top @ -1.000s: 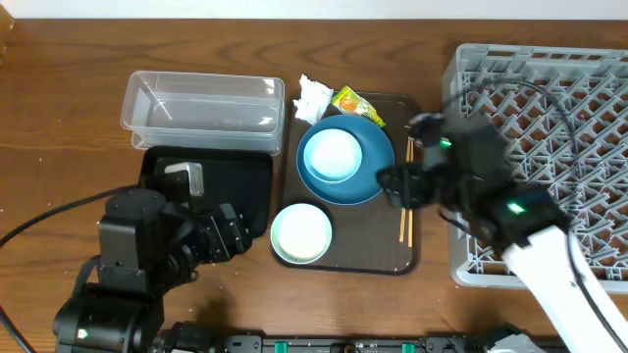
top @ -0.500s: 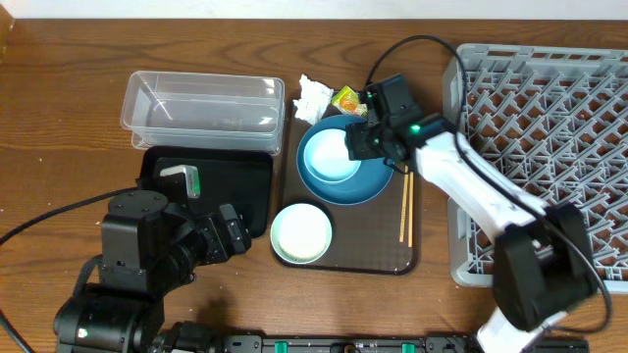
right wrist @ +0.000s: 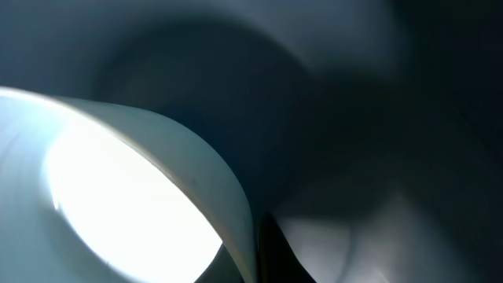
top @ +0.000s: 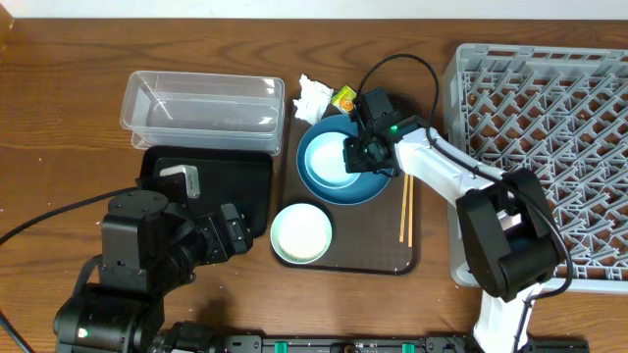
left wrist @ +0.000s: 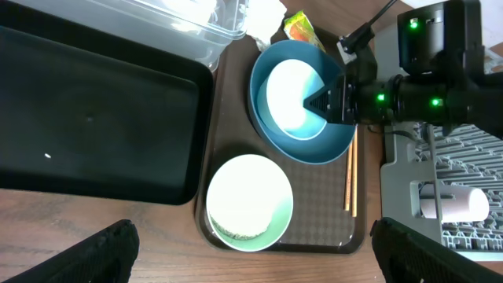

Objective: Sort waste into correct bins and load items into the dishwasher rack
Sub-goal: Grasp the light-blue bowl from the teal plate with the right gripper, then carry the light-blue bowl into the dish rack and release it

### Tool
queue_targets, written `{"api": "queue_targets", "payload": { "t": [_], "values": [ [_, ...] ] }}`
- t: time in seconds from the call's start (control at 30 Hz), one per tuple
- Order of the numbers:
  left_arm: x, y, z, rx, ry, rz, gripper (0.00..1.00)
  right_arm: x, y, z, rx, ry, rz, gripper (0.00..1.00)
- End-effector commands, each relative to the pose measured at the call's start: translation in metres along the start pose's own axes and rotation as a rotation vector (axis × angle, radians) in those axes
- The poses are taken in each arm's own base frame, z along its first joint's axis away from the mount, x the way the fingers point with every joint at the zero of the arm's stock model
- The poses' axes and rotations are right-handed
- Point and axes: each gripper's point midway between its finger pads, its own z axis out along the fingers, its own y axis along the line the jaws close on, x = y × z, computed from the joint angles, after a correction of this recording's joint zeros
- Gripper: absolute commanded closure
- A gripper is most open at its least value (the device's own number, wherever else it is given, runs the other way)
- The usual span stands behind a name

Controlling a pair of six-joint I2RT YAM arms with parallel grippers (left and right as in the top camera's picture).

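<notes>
Next, my right gripper goes up, to the right in the overhead view, then down onto the rack's far wires, releasing the smaller white-blue bowl where they stand empty.
The smaller white-blue bowl (top: pixel 329 157) sits nested in the large dark-blue bowl (top: pixel 371 183) on the brown serving tray (top: pixel 378 250). My right gripper (top: pixel 355 155) reaches in from the right and is shut on the inner bowl's right rim (left wrist: pixel 287 98); its wrist view is filled by that pale rim (right wrist: pixel 157 181). A pale-green bowl (top: pixel 301 233) stands in front, and wooden chopsticks (top: pixel 404 211) lie to the right. White tissue (top: pixel 314 95) and the yellow-green wrapper (top: pixel 343 99) lie behind the bowls. My left gripper (left wrist: pixel 251 271) hangs open over the tray's front edge, holding nothing.
The clear tub (top: pixel 201 108) stands at the back left, with the black tray (top: pixel 250 181) in front of it. The grey dishwasher rack (top: pixel 559 108) fills the right side. My right arm's cable arcs above the bowls. Speckled bits cling inside the green bowl (left wrist: pixel 236 229).
My right gripper swung left from beside the rack, came down to the nested bowls and shut on the inner bowl's rim. The left gripper stayed open and in place.
</notes>
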Motion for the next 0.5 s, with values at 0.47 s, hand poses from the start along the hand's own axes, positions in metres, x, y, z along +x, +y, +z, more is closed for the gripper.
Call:
{"api": "queue_targets", "payload": {
  "t": [0.47],
  "values": [
    [-0.004,-0.002,-0.004,0.002,-0.018,0.007,0.02,0.023,-0.193,-0.347,0.915,-0.646,0.570,0.99]
  ]
}}
